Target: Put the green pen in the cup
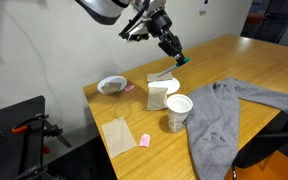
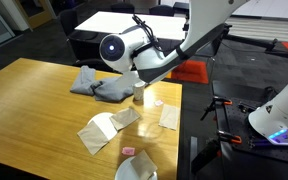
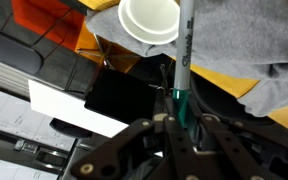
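Note:
I need to lower and tilt my gripper next, guide the pen's tip into the cup's open rim (image 1: 179,102) (image 3: 152,14) and let go of the pen, because the cup is below my gripper.
My gripper (image 1: 172,47) hangs high above the wooden table, shut on the green pen (image 1: 181,60), whose tip points down and sticks out below the fingers. In the wrist view the gripper (image 3: 181,120) grips the pen (image 3: 183,50) at its green end, and the pale barrel runs away from the jaws. The white paper cup (image 1: 178,111) stands upright near the table's front edge, below and in front of the gripper. In the wrist view the cup (image 3: 149,20) lies just left of the pen's far end, its open rim facing me. It also shows in an exterior view (image 2: 139,95).
A grey cloth (image 1: 229,115) lies right beside the cup. A tan paper napkin (image 1: 157,97) sits on a white plate (image 1: 170,82), and another plate (image 1: 112,85) lies to the left. A tan paper sheet (image 1: 117,135) and a pink packet (image 1: 145,141) lie near the table corner.

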Available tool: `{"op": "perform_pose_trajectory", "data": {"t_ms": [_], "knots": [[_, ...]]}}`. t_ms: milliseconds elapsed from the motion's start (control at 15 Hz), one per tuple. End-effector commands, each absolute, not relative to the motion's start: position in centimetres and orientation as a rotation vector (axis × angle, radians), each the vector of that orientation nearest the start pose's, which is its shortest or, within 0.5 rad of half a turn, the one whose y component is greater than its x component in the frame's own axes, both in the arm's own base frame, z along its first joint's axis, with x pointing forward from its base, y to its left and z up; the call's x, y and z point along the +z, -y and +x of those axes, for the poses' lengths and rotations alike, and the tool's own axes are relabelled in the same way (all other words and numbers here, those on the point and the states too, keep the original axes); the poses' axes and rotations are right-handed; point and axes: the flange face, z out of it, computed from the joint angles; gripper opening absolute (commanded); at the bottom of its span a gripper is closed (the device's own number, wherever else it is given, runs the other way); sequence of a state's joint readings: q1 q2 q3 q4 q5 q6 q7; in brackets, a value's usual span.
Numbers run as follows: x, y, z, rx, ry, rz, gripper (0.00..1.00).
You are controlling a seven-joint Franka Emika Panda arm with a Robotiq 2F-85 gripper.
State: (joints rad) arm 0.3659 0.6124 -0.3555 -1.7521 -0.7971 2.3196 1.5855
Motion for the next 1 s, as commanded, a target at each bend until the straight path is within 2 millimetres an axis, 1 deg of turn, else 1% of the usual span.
{"op": "perform_pose_trajectory", "data": {"t_ms": [0,200,400,733,933], "knots": [[24.9,-1.6,66.9,0.752,1.213,2.03,0.04],[24.7,-1.5,66.6,0.79,1.274,1.893,0.04],[23.9,-1.2,66.6,0.829,1.351,1.78,0.04],[22.5,-0.4,67.1,0.891,1.443,1.665,0.04],[22.1,0.1,67.4,0.929,1.462,1.585,0.04]]}}
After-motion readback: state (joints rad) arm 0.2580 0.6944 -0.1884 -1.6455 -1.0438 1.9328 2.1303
